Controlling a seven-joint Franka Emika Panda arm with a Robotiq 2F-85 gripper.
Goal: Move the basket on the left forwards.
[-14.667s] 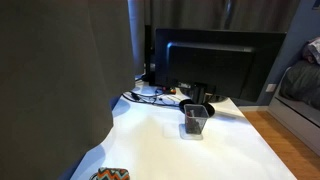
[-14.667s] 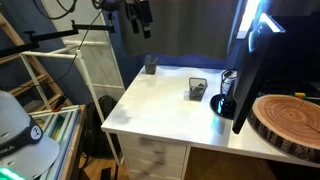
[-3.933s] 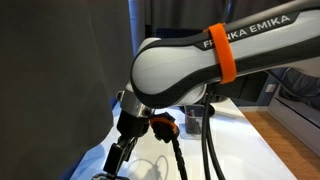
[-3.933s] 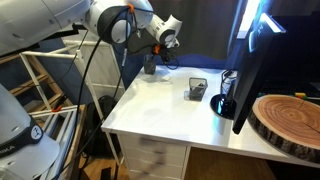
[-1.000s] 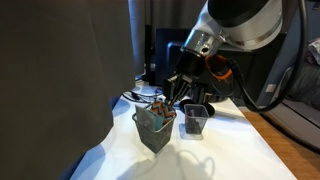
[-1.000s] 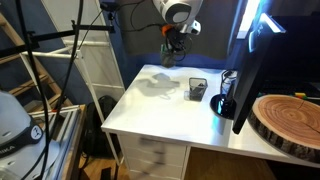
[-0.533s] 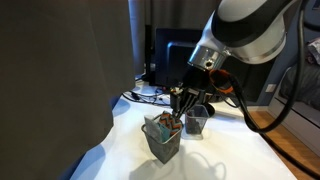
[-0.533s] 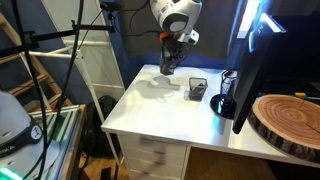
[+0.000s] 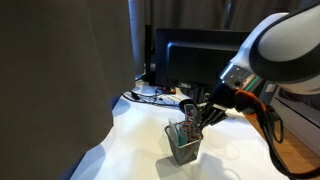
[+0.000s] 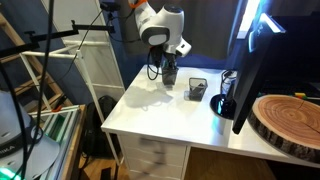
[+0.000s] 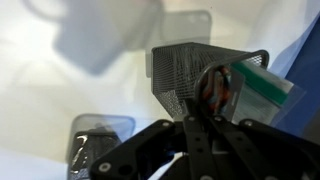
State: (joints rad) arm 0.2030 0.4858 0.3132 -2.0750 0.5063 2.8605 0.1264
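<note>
I should next bring the basket (image 9: 183, 143) in my gripper down and sideways onto the bare tabletop beside the pen cup and let go of the basket's rim, because that spot is clear.
My gripper (image 9: 191, 122) is shut on the rim of the basket (image 9: 183, 143), a small grey woven cup with orange and teal showing inside. It sits low over the white table (image 9: 130, 140); I cannot tell whether it touches. In an exterior view the basket (image 10: 168, 74) hangs under the gripper (image 10: 168, 62), left of the dark mesh pen cup (image 10: 196, 89). In the wrist view the gripper (image 11: 200, 102) pinches the basket (image 11: 185, 70) at its wall, one finger inside and one outside.
A black monitor (image 9: 210, 60) stands at the back with cables (image 9: 150, 95) beside it. The pen cup (image 11: 100, 140) is close to the basket. A dark panel (image 9: 50, 90) blocks one side. A wooden slab (image 10: 290, 120) lies beyond the monitor (image 10: 255, 70).
The gripper has carried the basket across the table and lowered it beside the pen cup. Its grip was open earlier and has since shut on the basket.
</note>
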